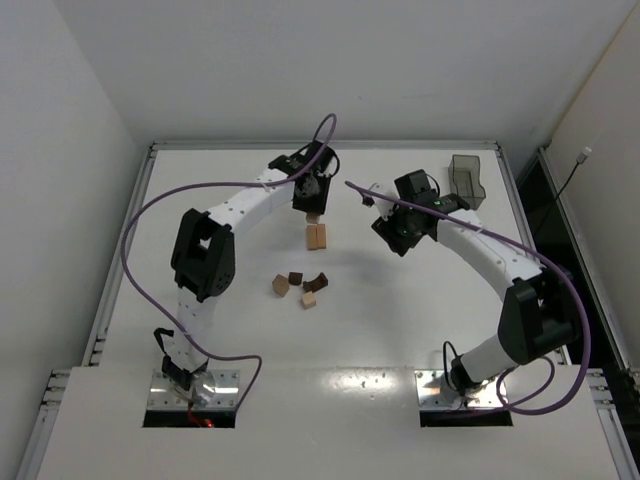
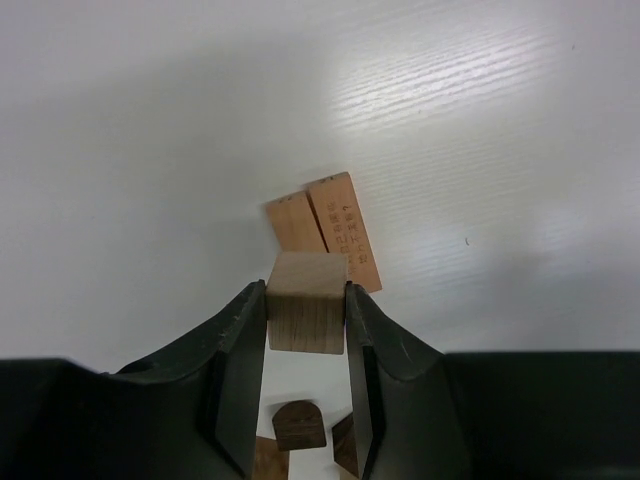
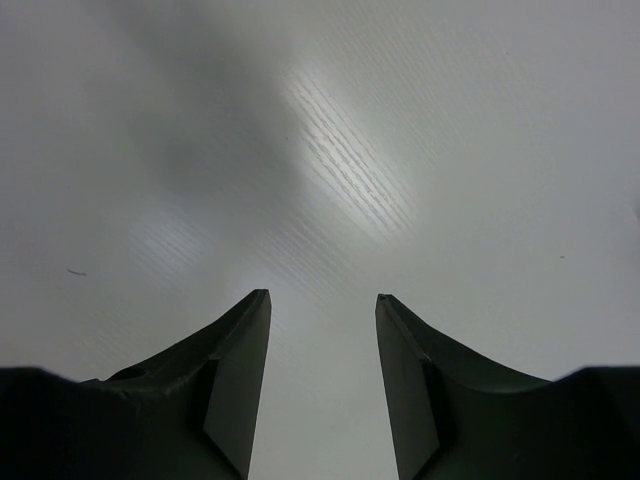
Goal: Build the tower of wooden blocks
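The flat tan blocks are below, side by side, and form a base. My left gripper should move down next and release the cube (image 2: 307, 315) across their seam (image 2: 318, 224).
My left gripper (image 2: 307, 292) is shut on a light tan wooden cube (image 2: 307, 315) and holds it above the table. Just beyond it, two flat tan blocks (image 2: 325, 233) lie side by side on the table; they also show in the top view (image 1: 316, 236), below my left gripper (image 1: 311, 205). Several loose blocks, tan and dark brown (image 1: 300, 285), lie scattered nearer the arms; a dark brown arch-topped piece (image 2: 298, 424) shows between my left fingers. No standing stack is in view. My right gripper (image 3: 322, 297) is open and empty over bare table, right of the blocks (image 1: 392, 238).
A translucent grey plastic container (image 1: 467, 180) stands at the back right of the white table (image 1: 200, 340). Purple cables loop over both arms. Walls close in on the left and right of the table.
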